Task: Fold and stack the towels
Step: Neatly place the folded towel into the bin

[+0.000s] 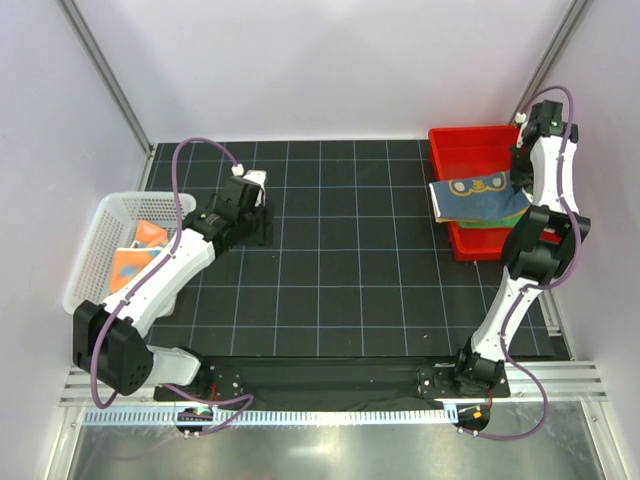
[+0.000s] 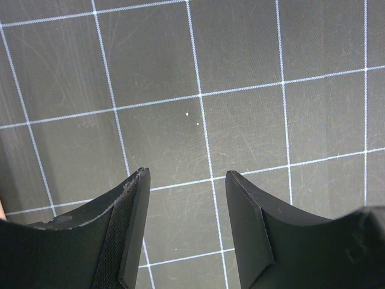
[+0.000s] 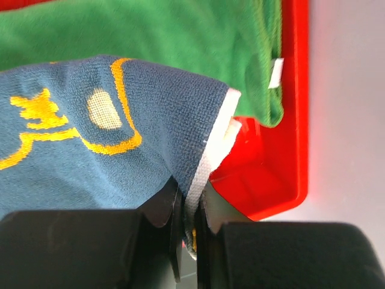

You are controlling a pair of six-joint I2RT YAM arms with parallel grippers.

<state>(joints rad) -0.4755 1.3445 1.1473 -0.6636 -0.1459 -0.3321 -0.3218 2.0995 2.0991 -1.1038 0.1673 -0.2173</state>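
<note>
My right gripper needs to bring the held corner of the tiger towel down and outward next, over the green towel's tagged end (image 1: 517,218) (image 3: 260,75), and let it go there, because that end lies farther out.
The tiger towel (image 1: 478,195), folded with its dark blue side and yellow pattern up, hangs over the red bin (image 1: 465,150). My right gripper (image 3: 191,205) is shut on its white-hemmed edge (image 3: 210,150); it sits at the bin's right side in the top view (image 1: 522,185). The green towel (image 3: 150,36) lies in the bin under it. The pale towel with orange patches (image 1: 135,260) lies in the white basket (image 1: 95,250) at the left. My left gripper (image 2: 187,180) is open and empty over the black grid mat (image 2: 240,120), right of the basket (image 1: 255,180).
The red bin's wall (image 3: 271,174) is just right of my right fingers, with the white enclosure wall (image 3: 349,120) beyond it. White enclosure walls (image 1: 330,60) ring the mat. The left arm (image 1: 170,270) stretches beside the basket.
</note>
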